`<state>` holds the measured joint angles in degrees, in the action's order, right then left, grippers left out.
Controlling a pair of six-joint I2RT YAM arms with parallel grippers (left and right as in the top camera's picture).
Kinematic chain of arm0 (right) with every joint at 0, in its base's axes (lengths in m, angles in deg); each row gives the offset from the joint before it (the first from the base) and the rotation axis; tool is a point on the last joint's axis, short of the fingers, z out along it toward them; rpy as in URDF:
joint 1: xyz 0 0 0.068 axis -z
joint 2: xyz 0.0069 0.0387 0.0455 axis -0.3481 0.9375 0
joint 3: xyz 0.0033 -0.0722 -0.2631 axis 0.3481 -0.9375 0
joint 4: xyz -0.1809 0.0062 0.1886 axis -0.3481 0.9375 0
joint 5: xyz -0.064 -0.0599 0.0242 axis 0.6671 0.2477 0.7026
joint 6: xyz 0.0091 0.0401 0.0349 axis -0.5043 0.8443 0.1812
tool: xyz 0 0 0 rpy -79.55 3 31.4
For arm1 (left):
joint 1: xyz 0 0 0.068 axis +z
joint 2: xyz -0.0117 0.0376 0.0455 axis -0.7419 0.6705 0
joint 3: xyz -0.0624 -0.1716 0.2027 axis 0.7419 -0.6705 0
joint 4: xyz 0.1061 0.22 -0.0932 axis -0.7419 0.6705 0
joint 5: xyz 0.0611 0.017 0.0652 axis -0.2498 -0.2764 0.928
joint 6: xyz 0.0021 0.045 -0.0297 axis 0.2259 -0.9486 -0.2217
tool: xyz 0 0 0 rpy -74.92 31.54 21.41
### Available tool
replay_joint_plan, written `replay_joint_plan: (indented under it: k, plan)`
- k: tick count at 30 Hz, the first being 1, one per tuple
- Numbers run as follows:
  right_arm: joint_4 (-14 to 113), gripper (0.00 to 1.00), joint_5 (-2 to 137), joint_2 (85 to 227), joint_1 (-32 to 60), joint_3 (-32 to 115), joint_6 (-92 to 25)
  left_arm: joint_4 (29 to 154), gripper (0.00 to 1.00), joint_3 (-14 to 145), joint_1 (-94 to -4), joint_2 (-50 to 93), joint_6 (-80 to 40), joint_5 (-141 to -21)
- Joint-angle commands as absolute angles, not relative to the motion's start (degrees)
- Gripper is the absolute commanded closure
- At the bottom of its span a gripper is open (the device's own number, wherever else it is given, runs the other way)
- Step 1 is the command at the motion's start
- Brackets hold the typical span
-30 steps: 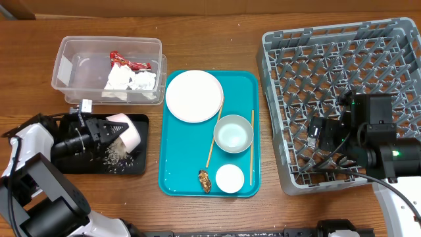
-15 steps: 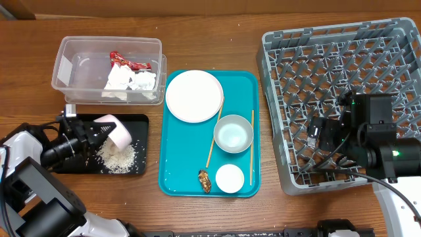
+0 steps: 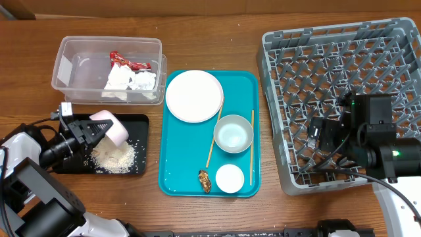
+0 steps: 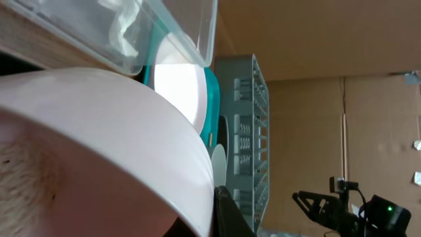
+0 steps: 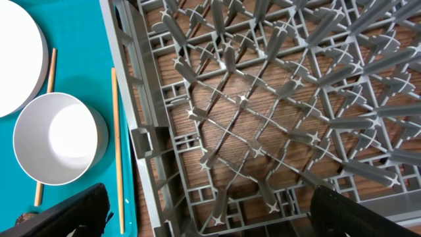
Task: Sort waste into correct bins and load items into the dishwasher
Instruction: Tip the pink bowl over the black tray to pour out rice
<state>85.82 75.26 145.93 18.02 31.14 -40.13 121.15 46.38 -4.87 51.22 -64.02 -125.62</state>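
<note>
The left gripper swings over the bare spot next, turns the bowl upright, lowers it and releases. The teal tray (image 3: 174,184) has that spot between plate and brown scrap.
My left gripper (image 3: 94,129) is shut on a small pale pink bowl (image 3: 112,127), tipped on its side over the black tray (image 3: 140,164). The bowl fills the lower left of the left wrist view (image 4: 99,151). Loose white rice (image 3: 113,157) lies in the black tray. The clear tub (image 3: 66,49) holds a red wrapper (image 3: 126,60) and white napkins (image 3: 131,81). The white plate (image 3: 193,95), a pale bowl (image 3: 233,133), a white cup (image 3: 230,178), two chopsticks (image 3: 251,146) and a brown scrap (image 3: 204,181) lie on the teal tray (image 3: 174,184). My right gripper (image 5: 210,217) is open over the grey rack (image 3: 342,85).
The teal tray stands between the black tray and the grey rack. The rack's near-left corner (image 5: 141,141) lies under my right gripper, next to the pale bowl (image 5: 56,145) and a chopstick (image 5: 117,138). Brown cardboard runs along the table's far edge.
My left gripper drew back to the left with the tipped bowl. Rice has fallen out of the bowl into the black tray. The right arm has not moved.
</note>
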Motion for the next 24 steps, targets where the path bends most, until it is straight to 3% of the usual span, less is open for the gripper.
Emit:
replay_joint_plan:
  k: [1,5,8,12,14,17,24]
  plan:
    - [85.73,0.0,75.2,145.69,17.85,32.67,-40.5,119.35,0.96,46.18,-4.63,51.74,-60.39,-127.67]
    - [85.71,0.0,75.22,145.69,17.87,32.64,-40.53,120.77,0.96,46.18,-5.17,51.72,-70.47,-131.95]
    - [85.69,0.0,75.22,145.69,17.87,32.64,-40.53,115.79,0.96,46.18,-5.15,51.74,-54.6,-123.5]
    - [85.71,0.0,75.2,145.69,17.85,32.64,-40.5,119.83,0.96,46.18,-5.2,51.72,-67.19,-130.95]
    - [85.71,0.0,75.2,145.69,17.87,32.64,-40.53,117.08,0.96,46.18,-5.2,51.72,-59.52,-127.43]
    - [85.71,0.0,75.2,145.69,17.87,32.67,-40.5,120.07,0.96,46.18,-5.17,51.57,-66.71,-132.26]
    - [85.75,0.0,75.2,145.69,17.87,32.67,-40.5,116.8,0.96,46.18,-5.15,51.72,-58.69,-127.34]
